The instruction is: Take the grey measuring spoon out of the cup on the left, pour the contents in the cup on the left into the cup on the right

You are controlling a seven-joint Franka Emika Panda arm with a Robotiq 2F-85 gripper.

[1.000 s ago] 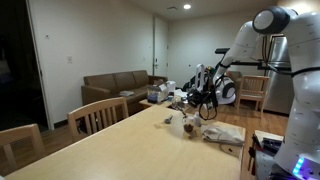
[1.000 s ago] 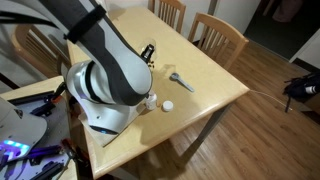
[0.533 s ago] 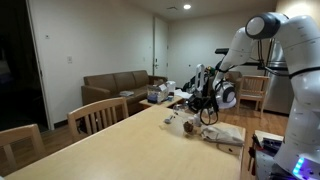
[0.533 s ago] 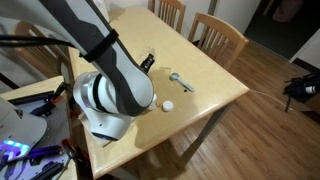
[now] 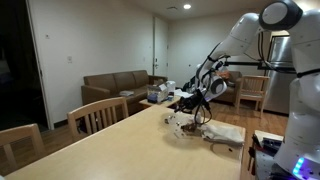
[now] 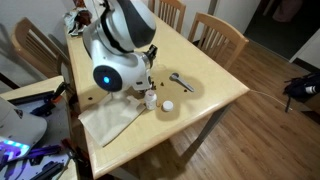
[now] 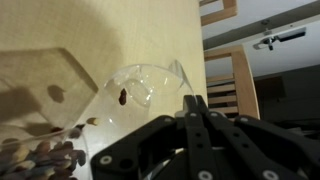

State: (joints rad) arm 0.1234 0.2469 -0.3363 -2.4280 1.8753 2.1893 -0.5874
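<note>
Next I should move my gripper down to the tabletop and slightly back toward my base, turn upright and lower the clear cup, then release it, as just one bean remains inside.
In the wrist view my gripper (image 7: 195,98) is shut, its black fingers pinching the rim of a clear cup (image 7: 150,82) that lies tipped on its side. One brown bean (image 7: 122,96) sits inside it. More beans (image 7: 45,156) are heaped in a second clear cup (image 7: 40,90) at the lower left. The grey measuring spoon (image 6: 181,82) lies flat on the table, outside both cups, beyond the arm. In an exterior view the gripper (image 5: 200,97) hangs low over the cups (image 5: 186,124) near the table's far end.
The wooden table (image 6: 215,85) has a white cloth (image 6: 105,122) near the robot's base and a small white round thing (image 6: 168,105) beside the arm. Wooden chairs (image 6: 218,38) stand along the far side. Another exterior view shows a sofa (image 5: 110,88) behind the table.
The arm has swung and turned its wrist, so the gripper now tips down over the cups. In an exterior view the arm no longer hides the white cloth. The spoon has not moved.
</note>
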